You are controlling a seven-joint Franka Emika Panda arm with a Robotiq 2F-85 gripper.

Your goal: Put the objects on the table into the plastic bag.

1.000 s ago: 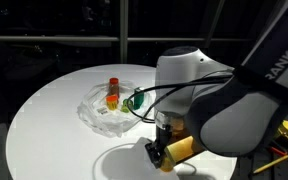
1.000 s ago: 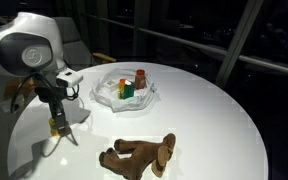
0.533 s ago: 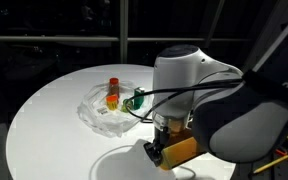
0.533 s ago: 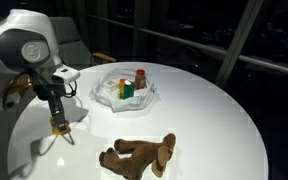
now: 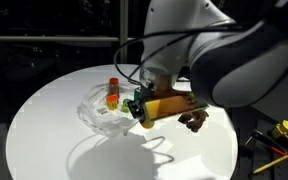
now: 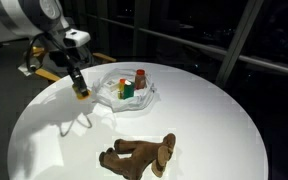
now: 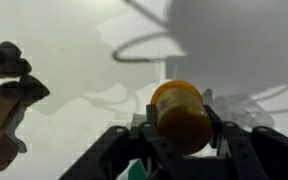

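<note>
Next, my gripper carries the yellow-orange cup across the bag's edge toward the red-capped bottle (image 5: 112, 86), since the cup hangs beside the bag's open inside.
My gripper (image 7: 180, 122) is shut on a yellow-orange cup (image 7: 180, 115), held upside down above the white table (image 5: 44, 130). In both exterior views the gripper (image 5: 144, 108) (image 6: 80, 90) hangs at the edge of the clear plastic bag (image 5: 96, 112) (image 6: 108, 92). Inside the bag stand a red-capped bottle (image 5: 112, 86) (image 6: 140, 77) and a green box (image 6: 126, 88). A brown plush animal (image 6: 139, 155) (image 5: 195, 120) lies on the table apart from the bag, and shows at the left of the wrist view (image 7: 4, 100).
Yellow and red tools (image 5: 284, 130) lie off the table's edge in an exterior view. Dark window panes and a railing stand behind the table. The arm's shadow falls across the white top (image 6: 214, 110).
The gripper has risen from the table with the cup in its jaws and swung over to the plastic bag. The plush animal, the bottle and the box have not moved.
</note>
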